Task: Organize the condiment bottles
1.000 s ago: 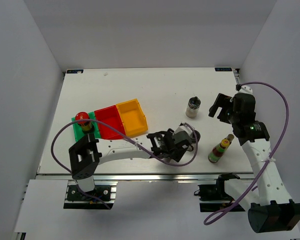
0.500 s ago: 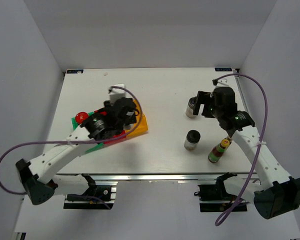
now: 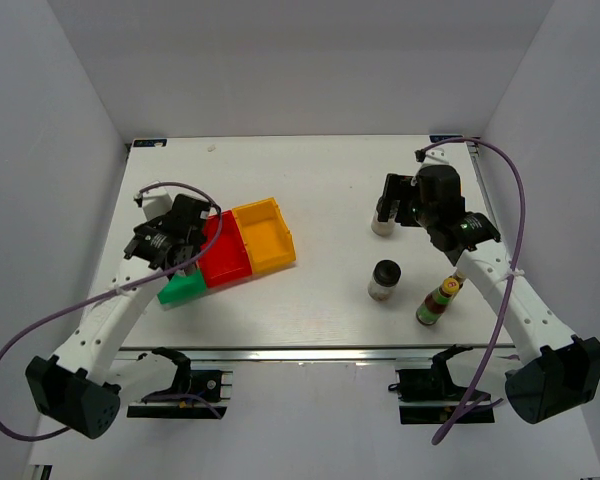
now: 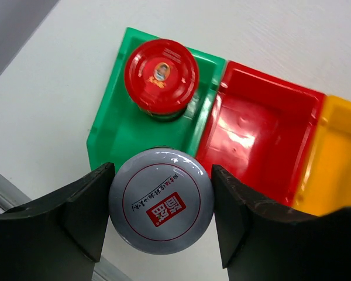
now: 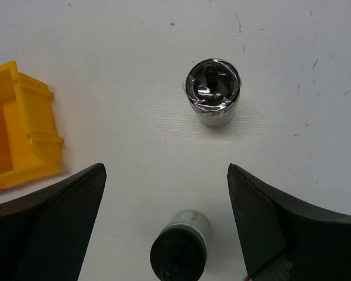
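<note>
My left gripper needs to move down into the near end of the green bin next and release the squat jar there, because the red-lidded jar (image 4: 161,76) is already in the far end of the bin.
My left gripper (image 4: 162,171) is shut on a squat jar with a silver lid (image 4: 161,200) and holds it above the near end of the green bin (image 4: 108,132). A red-lidded jar (image 4: 161,76) stands in that bin's far end. In the top view the left gripper (image 3: 170,245) covers both jars. My right gripper (image 3: 393,203) is open and empty, above a jar with a shiny lid (image 5: 212,91), also in the top view (image 3: 382,224). A black-lidded jar (image 3: 384,279) and the slim sauce bottle (image 3: 437,300) stand nearer. The black-lidded jar (image 5: 181,252) shows below the open right gripper (image 5: 165,170).
The green bin (image 3: 180,288), red bin (image 3: 225,250) and yellow bin (image 3: 263,235) sit side by side at the left centre. The red bin (image 4: 260,129) holds nothing. The yellow bin's corner (image 5: 17,129) is left of the right gripper. White walls enclose the table.
My left arm has carried the silver-lidded jar leftward, from over the red and yellow bins to over the green bin. My right gripper has shifted slightly left over the shiny-lidded jar.
</note>
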{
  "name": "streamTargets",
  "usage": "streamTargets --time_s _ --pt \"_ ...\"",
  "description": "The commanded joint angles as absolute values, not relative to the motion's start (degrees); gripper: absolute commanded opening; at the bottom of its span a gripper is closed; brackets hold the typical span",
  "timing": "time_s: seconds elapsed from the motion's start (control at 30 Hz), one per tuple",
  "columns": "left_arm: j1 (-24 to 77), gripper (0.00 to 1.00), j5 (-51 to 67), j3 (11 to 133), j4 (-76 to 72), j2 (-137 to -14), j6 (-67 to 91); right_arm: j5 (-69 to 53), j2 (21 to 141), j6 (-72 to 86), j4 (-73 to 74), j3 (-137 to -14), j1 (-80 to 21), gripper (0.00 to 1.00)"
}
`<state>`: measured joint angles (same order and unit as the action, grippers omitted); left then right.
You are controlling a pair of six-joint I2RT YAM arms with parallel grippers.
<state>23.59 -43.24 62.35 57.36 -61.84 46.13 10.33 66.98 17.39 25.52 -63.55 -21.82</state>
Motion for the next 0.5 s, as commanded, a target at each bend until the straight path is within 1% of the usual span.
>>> streamTargets --time_s 0.0,0.07,0.27,0.47 --pt "18.82 0.0 -44.3 62.93 52.47 -63.54 47.46 10.72 66.88 16.17 23.2 -65.57 -22.06 0.89" --pt "15.93 0.01 -44.21 62.23 51.24 -64.07 47.46 11.51 66.88 15.65 23.38 -65.39 -21.97 0.89" --pt "11.87 0.02 -43.07 56.52 44.05 -64.07 47.37 12.39 66.88 15.12 22.68 -64.34 -21.97 0.89" --pt "11.43 0.02 -43.07 50.47 38.24 -62.58 47.9 12.22 67.5 14.77 22.15 -63.9 -22.06 0.89"
